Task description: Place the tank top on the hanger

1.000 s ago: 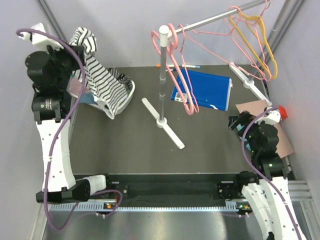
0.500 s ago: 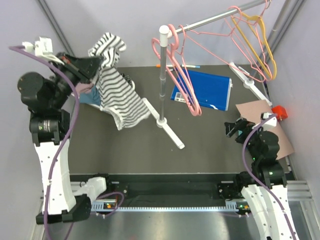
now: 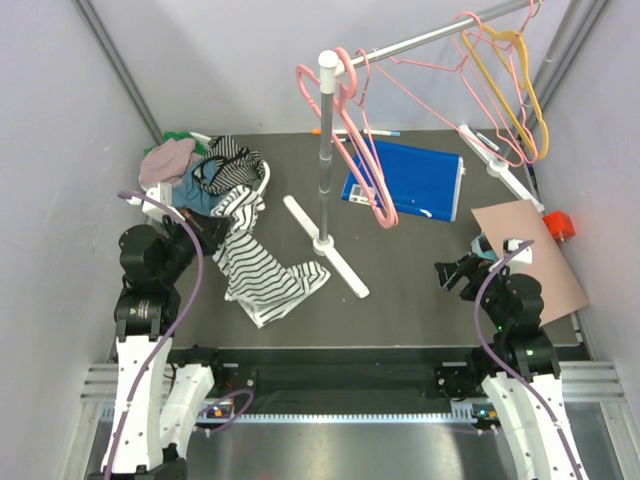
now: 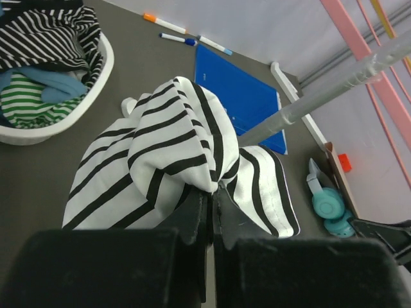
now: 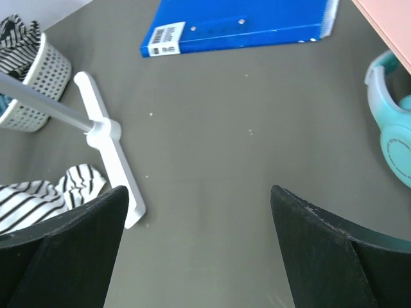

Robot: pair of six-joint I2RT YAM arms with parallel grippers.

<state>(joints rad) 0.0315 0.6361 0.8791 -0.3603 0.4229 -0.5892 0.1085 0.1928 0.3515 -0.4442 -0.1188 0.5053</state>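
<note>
My left gripper comes down next, fingers tipping toward the table, to the tabletop [image 3: 200, 276] [image 4: 40, 183] beside the basket and releases the bunched fold, since it still hangs lifted.
The tank top [image 3: 262, 272], white with black stripes, lies partly spread on the table left of the rack base, one end lifted. My left gripper [image 3: 207, 232] is shut on a bunched fold of it; in the left wrist view the fingers [image 4: 215, 196] pinch the fabric [image 4: 160, 151] well above the table. The thin pink wire hanger [image 3: 415, 66] hangs on the rail at the back right, between thick pink hangers [image 3: 358, 150] and a yellow hanger [image 3: 515, 85]. My right gripper [image 3: 447, 274] is open and empty [image 5: 199, 205] low over bare table at the right.
A white basket [image 3: 263, 178] of other clothes stands at the back left. The rack pole [image 3: 325, 150] and its white cross base [image 3: 335, 258] stand mid-table. A blue binder [image 3: 410, 178], pink card [image 3: 535, 255], teal headphones [image 5: 392, 131] and markers [image 4: 168, 24] lie around.
My left arm has swung down from high over the basket, bringing the tank top down onto the table. My right gripper has shifted slightly left and nearer.
</note>
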